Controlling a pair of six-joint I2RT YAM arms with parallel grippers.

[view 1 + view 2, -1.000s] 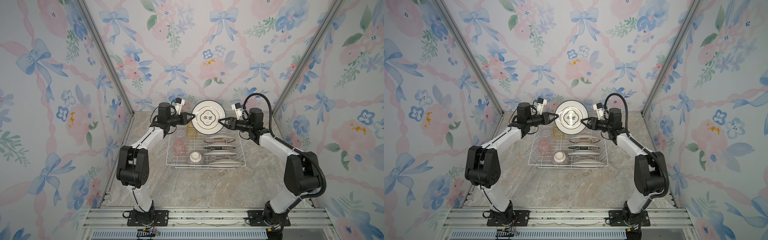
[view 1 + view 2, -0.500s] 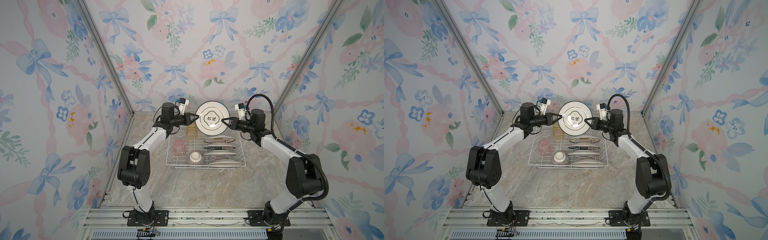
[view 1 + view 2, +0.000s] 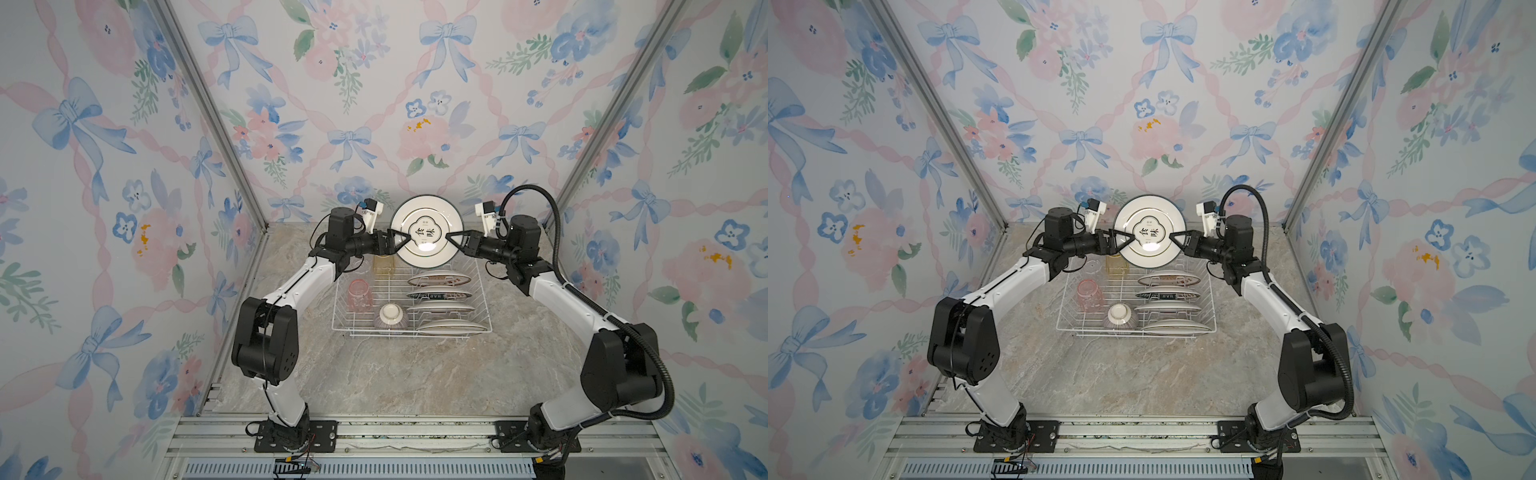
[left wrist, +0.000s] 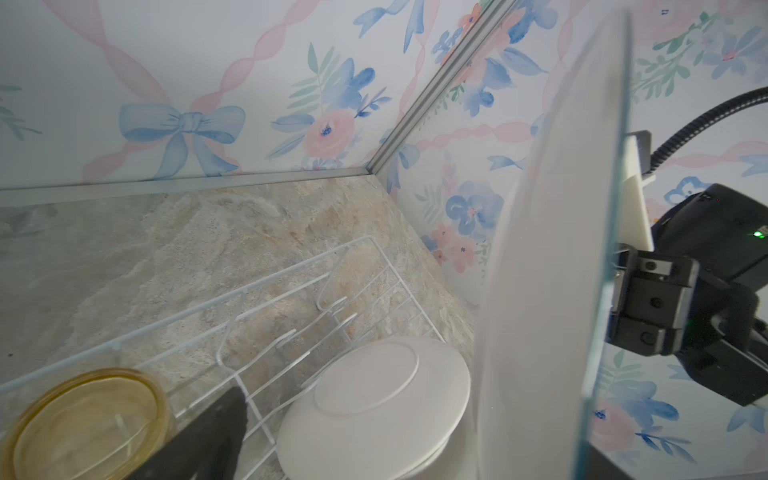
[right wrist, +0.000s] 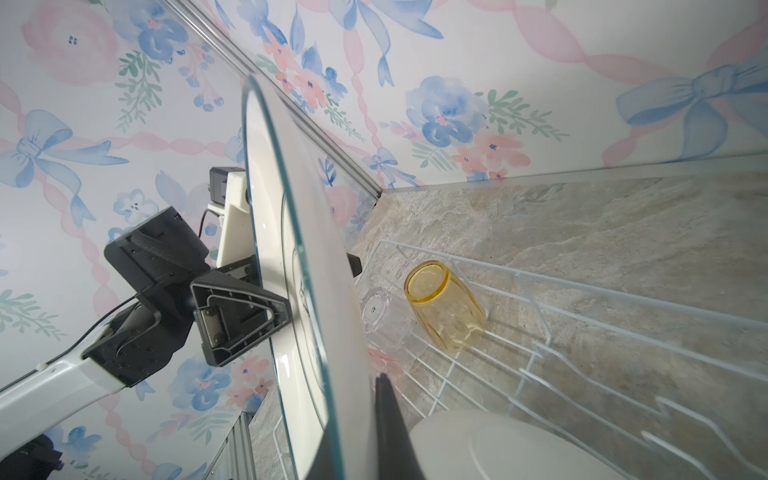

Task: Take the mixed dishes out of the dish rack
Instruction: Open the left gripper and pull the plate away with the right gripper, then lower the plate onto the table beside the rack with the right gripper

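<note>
My right gripper will next swing down past the rack and turn the plate flat. It will release the plate on the tabletop (image 3: 506, 297) beside the rack's plate end, because that tabletop is bare.
A white printed plate (image 3: 427, 237) (image 3: 1149, 237) hangs upright above the back of the dish rack (image 3: 361, 333). My right gripper (image 3: 453, 243) (image 5: 357, 415) is shut on its right edge. My left gripper (image 3: 401, 245) straddles the left edge with its jaws spread, and one finger (image 4: 208, 436) stands well off the plate (image 4: 548, 291). Several plates (image 3: 440, 278) stand in the rack's slots. A pink tumbler (image 3: 359, 295), a yellow tumbler (image 3: 383, 264) (image 5: 444, 303), a clear tumbler (image 5: 384, 320) and an upturned striped bowl (image 3: 390, 316) sit in its left half.
The rack stands at the back middle of a marble-patterned tabletop (image 3: 415, 374). Floral walls close in at the back and on both sides. The arm bases are fixed to a metal rail (image 3: 415, 432) at the front edge.
The plate has shifted slightly to the right. My right gripper has shut on its right edge, and my left gripper's jaws have opened off the left edge.
</note>
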